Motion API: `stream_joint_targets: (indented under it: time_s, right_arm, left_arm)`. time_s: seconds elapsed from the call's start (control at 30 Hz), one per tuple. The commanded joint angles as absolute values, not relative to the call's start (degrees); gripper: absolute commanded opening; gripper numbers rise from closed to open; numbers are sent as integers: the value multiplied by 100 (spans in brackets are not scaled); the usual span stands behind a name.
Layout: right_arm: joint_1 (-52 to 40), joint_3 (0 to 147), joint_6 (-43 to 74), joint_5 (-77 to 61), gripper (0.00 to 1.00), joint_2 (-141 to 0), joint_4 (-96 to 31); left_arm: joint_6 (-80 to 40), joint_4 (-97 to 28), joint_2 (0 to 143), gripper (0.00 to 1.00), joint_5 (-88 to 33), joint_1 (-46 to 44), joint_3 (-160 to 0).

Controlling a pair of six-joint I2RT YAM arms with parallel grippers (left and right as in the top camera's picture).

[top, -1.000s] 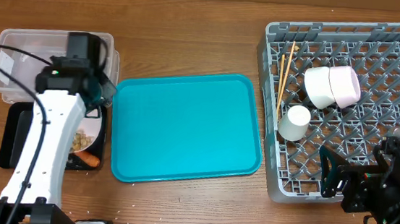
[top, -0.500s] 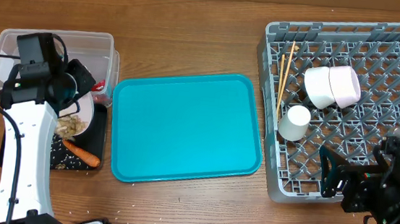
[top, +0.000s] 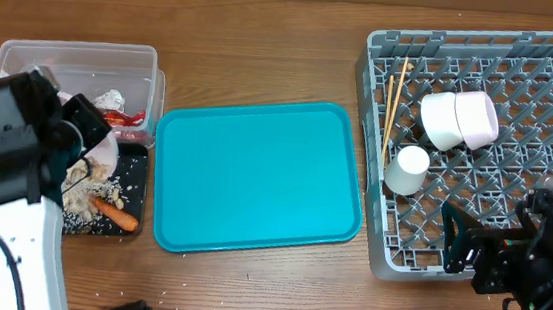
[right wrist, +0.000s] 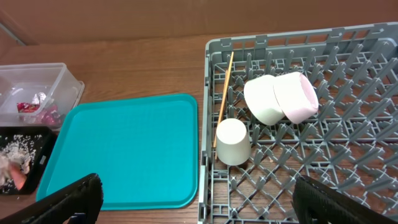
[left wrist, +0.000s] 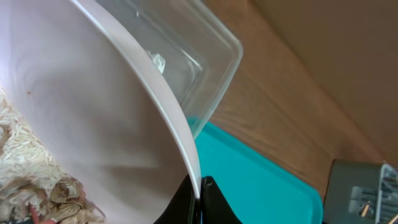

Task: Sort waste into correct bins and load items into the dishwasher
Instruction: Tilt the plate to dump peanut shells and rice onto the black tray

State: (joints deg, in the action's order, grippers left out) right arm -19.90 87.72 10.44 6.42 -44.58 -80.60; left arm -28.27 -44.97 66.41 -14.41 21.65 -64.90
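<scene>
Next, my left gripper carries the plate (top: 99,153) over the teal serving tray and lets go of it upright at the rack's edge beside the cup, as the plate is nearly bare.
My left gripper (top: 86,128) is shut on the rim of the white plate (top: 99,153), holding it tilted over the black tray (top: 140,181); the grip shows in the left wrist view (left wrist: 200,186). Tan peanut shells (top: 80,196) and the orange carrot (top: 117,215) lie on the black tray. The red wrapper (top: 124,119) and the tissue ball (top: 111,98) are in the clear tub (top: 75,50). The grey dish rack (top: 514,196) holds two bowls (top: 455,118), the cup (top: 408,170) and the chopsticks (top: 395,100). My right gripper (right wrist: 199,205) is open and empty above the rack's front right corner.
The teal serving tray (top: 255,173) lies between the bins and the rack, with nothing on it. Crumbs dot the wooden table along its front edge. The clear tub sits behind the black tray at the far left.
My left arm has mainly risen with the plate. The plate has tipped, and the shells now lie spread on the black tray. The right arm has not moved.
</scene>
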Motion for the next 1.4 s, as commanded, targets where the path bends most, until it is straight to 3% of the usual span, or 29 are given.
stream_joint_targets:
  time_s: [0.0, 0.3, 0.57, 1.07, 1.37]
  right_arm:
    - [-1977, 8770, 1026, 681, 100, -4436, -8031]
    - [-1977, 8770, 1026, 679, 100, -4436, -8031]
    - [-1977, 8770, 1026, 679, 100, -4436, -8031]
    - [-1977, 8770, 1026, 679, 100, -4436, -8031]
    - [-1977, 8770, 1026, 681, 100, -4436, -8031]
  left_arm:
    - [-2611, -4442, 6407, 5, -1649, 2342, -6182]
    - [-2462, -3769, 6001, 4, -2602, 2943, -5328]
    - [-2108, -3614, 5907, 5, -4305, 3994, -5155]
    - [-578, -4547, 5911, 4, -6840, 6023, -5146]
    - [-272, -4609, 5911, 4, -7782, 6180, -5146]
